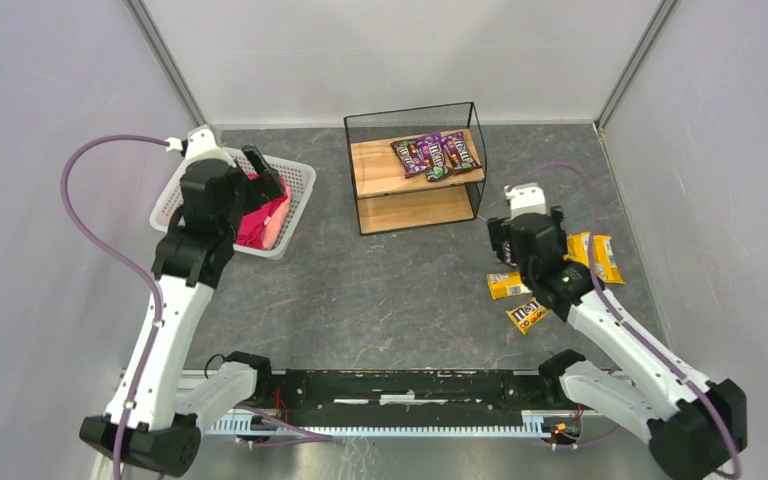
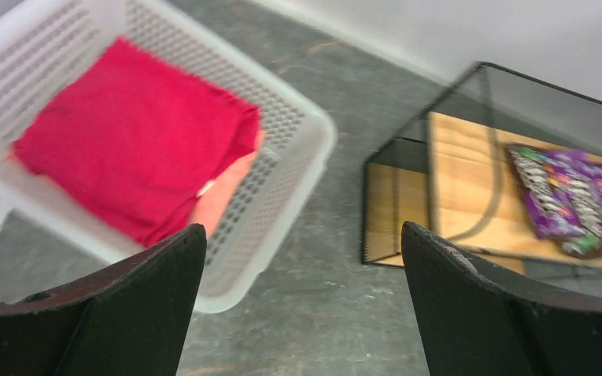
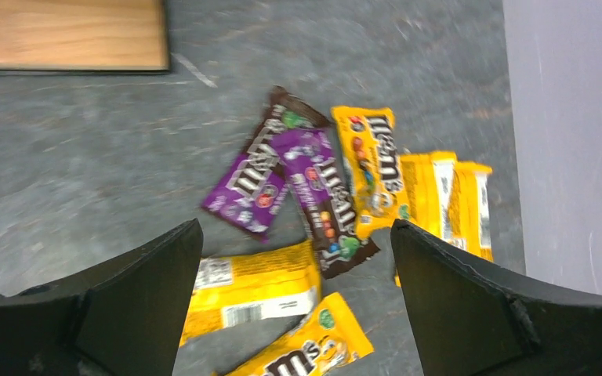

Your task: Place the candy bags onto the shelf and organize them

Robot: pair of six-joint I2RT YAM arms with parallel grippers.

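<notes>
My right gripper will next go down onto the brown half of the upper purple bag (image 3: pixel 335 218), with its fingers on both sides of the bag's narrow width, because that bag lies uncovered on top of the other one.
The shelf (image 1: pixel 375 165) stands at the back centre, with purple candy bags (image 1: pixel 437 153) lying on its top board. More candy bags lie loose on the table at the right. In the right wrist view these are two purple ones (image 3: pixel 255 184) overlapping and several yellow ones (image 3: pixel 372 164) around them. My right gripper (image 3: pixel 296 231) hangs open above this pile, holding nothing. A yellow bag (image 3: pixel 255 290) lies face down below its fingers. My left gripper (image 2: pixel 302 235) is open and empty, raised near the basket, with the shelf (image 2: pixel 462 180) to its right.
A white lattice basket (image 1: pixel 300 185) holding a pink-red cloth (image 2: pixel 133 133) sits at the back left. Grey walls close in on both sides; the right wall (image 3: pixel 572 141) runs just beyond the yellow bags.
</notes>
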